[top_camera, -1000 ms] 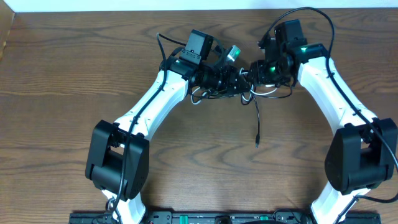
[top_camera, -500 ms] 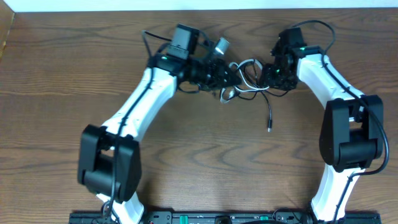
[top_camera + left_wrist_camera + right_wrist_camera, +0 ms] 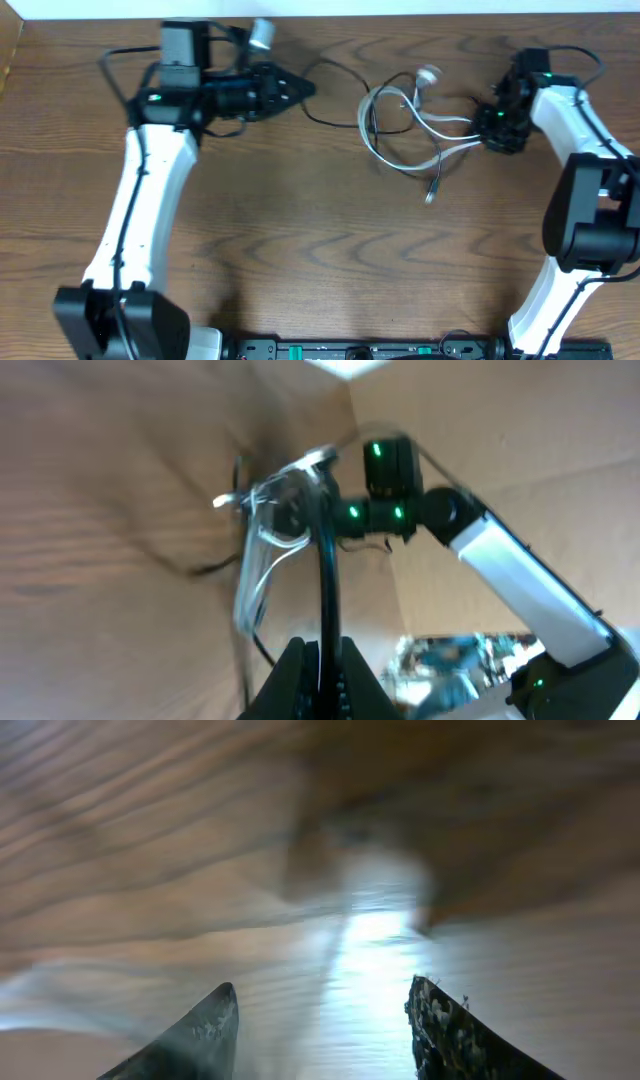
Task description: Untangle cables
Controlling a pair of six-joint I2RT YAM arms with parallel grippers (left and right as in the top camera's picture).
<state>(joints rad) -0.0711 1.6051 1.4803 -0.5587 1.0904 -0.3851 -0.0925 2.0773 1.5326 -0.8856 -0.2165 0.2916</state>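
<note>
I will draw my left gripper away from the loops next, then tip it down and open, as the black cable (image 3: 340, 123) runs into the tangle.
My left gripper (image 3: 303, 90) is shut on a thin black cable (image 3: 340, 123) at the upper left, which runs right into the tangle. In the left wrist view the black cable (image 3: 325, 580) rises from my shut gripper (image 3: 322, 660) towards the white cable (image 3: 250, 575). The white cable (image 3: 445, 125) lies in loose loops at the table's middle, its round plug (image 3: 428, 75) at the top. A small plug end (image 3: 430, 193) lies below the loops. My right gripper (image 3: 485, 120) sits by the loops' right side. Its wrist view shows the gripper (image 3: 325, 1015) open over blurred wood, with nothing between the fingers.
The table's far edge (image 3: 400, 14) runs along the top, close behind both grippers. My right arm (image 3: 500, 560) shows beyond the tangle in the left wrist view. Thicker black wires (image 3: 575, 55) loop off the right arm's wrist.
My left arm has swung far to the left, dragging the black cable out of the bundle. The right arm has moved right, and the loops have spread out between them.
</note>
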